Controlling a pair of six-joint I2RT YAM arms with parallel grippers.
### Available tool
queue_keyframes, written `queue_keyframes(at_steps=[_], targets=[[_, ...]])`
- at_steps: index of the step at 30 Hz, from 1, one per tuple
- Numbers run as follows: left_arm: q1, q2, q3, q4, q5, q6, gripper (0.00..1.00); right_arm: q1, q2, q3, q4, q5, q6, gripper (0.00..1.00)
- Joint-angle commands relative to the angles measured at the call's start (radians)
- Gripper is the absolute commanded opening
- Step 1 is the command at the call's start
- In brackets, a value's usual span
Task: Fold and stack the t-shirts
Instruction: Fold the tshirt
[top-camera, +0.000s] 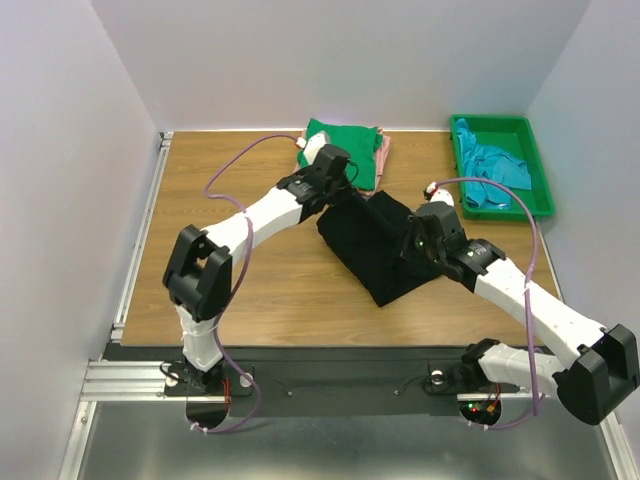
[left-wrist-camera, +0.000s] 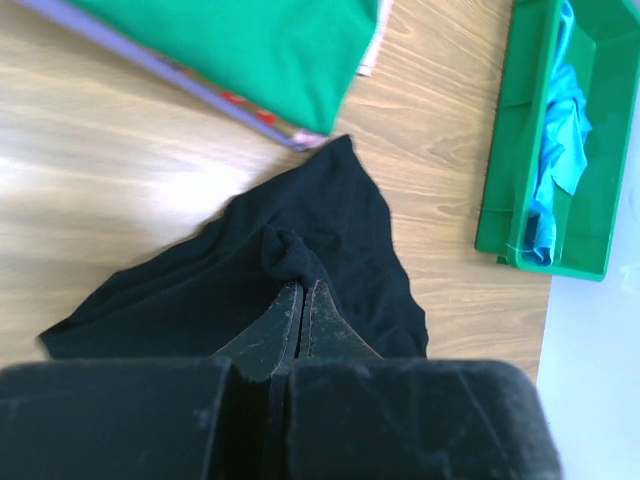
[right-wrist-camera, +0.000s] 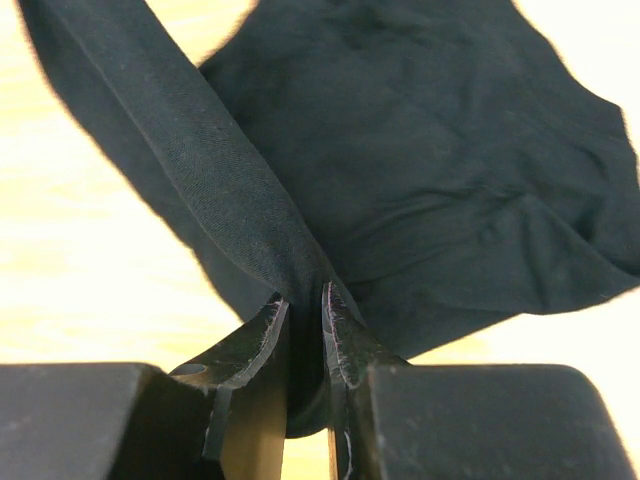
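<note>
My right gripper carries the fold toward the green tray (top-camera: 540, 170) next, over the black t-shirt's uncovered layer (top-camera: 396, 210). It then lowers to release the fold, because that layer lies open beside it.
The black t-shirt (top-camera: 372, 245) lies partly folded mid-table. My left gripper (top-camera: 343, 186) is shut on a bunched bit of its far edge (left-wrist-camera: 285, 255). My right gripper (top-camera: 408, 243) is shut on a fold of its right side, the cloth pinched between the fingers (right-wrist-camera: 300, 270). A folded green t-shirt (top-camera: 341, 141) lies at the back on a pink one (top-camera: 383, 158); the green one also shows in the left wrist view (left-wrist-camera: 250, 45). A teal t-shirt (top-camera: 493, 168) lies crumpled in the green tray (top-camera: 540, 170), also seen in the left wrist view (left-wrist-camera: 555, 150).
The green plastic tray (left-wrist-camera: 505, 180) stands at the back right. White walls close the table on three sides. A metal rail (top-camera: 140, 230) runs along the left edge. Purple cables loop over both arms.
</note>
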Motion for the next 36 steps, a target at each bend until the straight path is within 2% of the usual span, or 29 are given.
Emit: queue_keyframes(at_steps=[1, 6, 10, 15, 21, 25, 26, 27, 28, 30, 31, 33, 36], targets=[[-0.019, 0.054, 0.151, 0.017, -0.05, 0.036, 0.0, -0.061, -0.006, -0.016, -0.023, -0.027, -0.009, 0.01], [-0.036, 0.176, 0.245, 0.026, -0.085, 0.043, 0.0, -0.137, 0.012, -0.018, -0.023, -0.009, -0.021, 0.01], [-0.067, 0.242, 0.317, 0.101, -0.109, 0.08, 0.0, -0.173, 0.024, 0.02, -0.023, 0.025, -0.027, 0.01], [-0.097, 0.323, 0.42, 0.126, -0.115, 0.103, 0.0, -0.219, 0.046, 0.024, -0.021, 0.005, -0.03, 0.01], [-0.097, 0.426, 0.49, 0.178, -0.145, 0.094, 0.0, -0.314, 0.112, 0.039, -0.015, 0.012, -0.051, 0.01], [-0.097, 0.512, 0.605, 0.176, -0.139, 0.126, 0.0, -0.379, 0.185, 0.04, 0.008, -0.013, -0.085, 0.04], [-0.097, 0.548, 0.63, 0.176, -0.111, 0.137, 0.04, -0.405, 0.216, 0.045, 0.02, -0.012, -0.087, 0.08], [-0.097, 0.564, 0.654, 0.173, -0.1, 0.146, 0.17, -0.416, 0.233, 0.051, 0.02, 0.007, -0.094, 0.15], [-0.097, 0.584, 0.697, 0.163, -0.077, 0.158, 0.55, -0.431, 0.247, 0.075, 0.018, 0.024, -0.105, 0.33], [-0.097, 0.581, 0.719, 0.156, -0.066, 0.171, 0.81, -0.44, 0.264, 0.097, 0.017, 0.053, -0.11, 0.5], [-0.097, 0.56, 0.717, 0.161, -0.056, 0.184, 0.99, -0.44, 0.259, 0.114, 0.015, 0.054, -0.114, 0.75], [-0.102, 0.532, 0.71, 0.169, -0.036, 0.207, 0.99, -0.44, 0.235, 0.132, 0.014, 0.067, -0.117, 1.0], [-0.11, 0.455, 0.658, 0.173, -0.013, 0.241, 0.98, -0.44, 0.199, 0.158, 0.005, 0.022, -0.144, 1.0]])
